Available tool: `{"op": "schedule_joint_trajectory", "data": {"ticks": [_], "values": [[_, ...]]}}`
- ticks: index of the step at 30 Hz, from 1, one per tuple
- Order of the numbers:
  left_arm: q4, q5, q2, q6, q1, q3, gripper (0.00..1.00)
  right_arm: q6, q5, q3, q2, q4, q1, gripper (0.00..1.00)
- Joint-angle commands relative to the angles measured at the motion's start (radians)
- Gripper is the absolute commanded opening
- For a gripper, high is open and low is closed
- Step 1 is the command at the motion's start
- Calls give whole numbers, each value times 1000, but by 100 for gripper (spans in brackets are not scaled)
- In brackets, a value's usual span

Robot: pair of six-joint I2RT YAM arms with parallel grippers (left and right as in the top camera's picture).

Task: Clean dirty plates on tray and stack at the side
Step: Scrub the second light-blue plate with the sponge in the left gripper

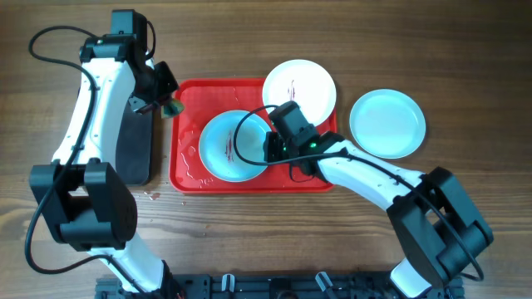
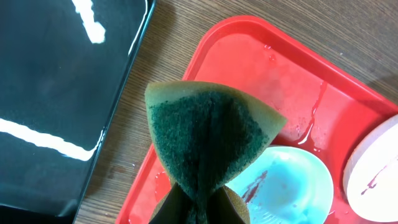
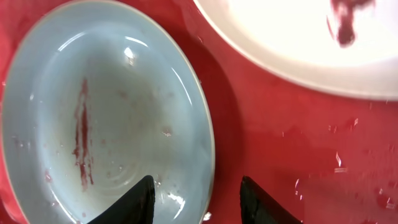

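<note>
The smeared blue plate's rim [image 1: 267, 149] [image 3: 210, 188] is already between the open fingers of the robot's right gripper, so the gripper next needs to go down until its fingers reach past that rim, then close.
The red tray [image 1: 187, 170] holds a pale blue plate [image 1: 229, 145] with a dark red smear and water drops. A white plate [image 1: 301, 83] with a red smear rests on the tray's far right corner. A second pale blue plate [image 1: 386, 123], with no smear showing, lies on the table to the right. My right gripper [image 1: 270, 148] is open, its fingers [image 3: 196, 199] on either side of the smeared blue plate's [image 3: 106, 112] right rim. My left gripper [image 1: 166, 98] is shut on a green sponge [image 2: 208, 140] above the tray's far left corner [image 2: 249, 62].
A narrow black tray [image 1: 133, 149] lies left of the red tray and also shows in the left wrist view [image 2: 50, 93]. Water streaks the red tray [image 3: 298, 149]. A few drops lie on the wooden table near the tray's front left corner.
</note>
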Motion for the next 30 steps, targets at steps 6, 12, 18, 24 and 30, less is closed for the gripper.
{"op": "schedule_joint_trajectory", "data": {"ticks": [6,12,18,24,30], "values": [[-9,12,14,50,-59,8,4,-140,-103,22,101,68,-26,33],[-63,13,15,50,-65,6,4,-56,-103,22,109,81,-26,4],[2,114,15,113,-147,-187,4,8,-179,22,118,131,-26,4],[156,113,15,-8,-195,-407,4,175,-109,22,118,155,-24,4],[306,83,15,-8,-214,-519,4,178,-145,22,170,194,-24,5]]}}
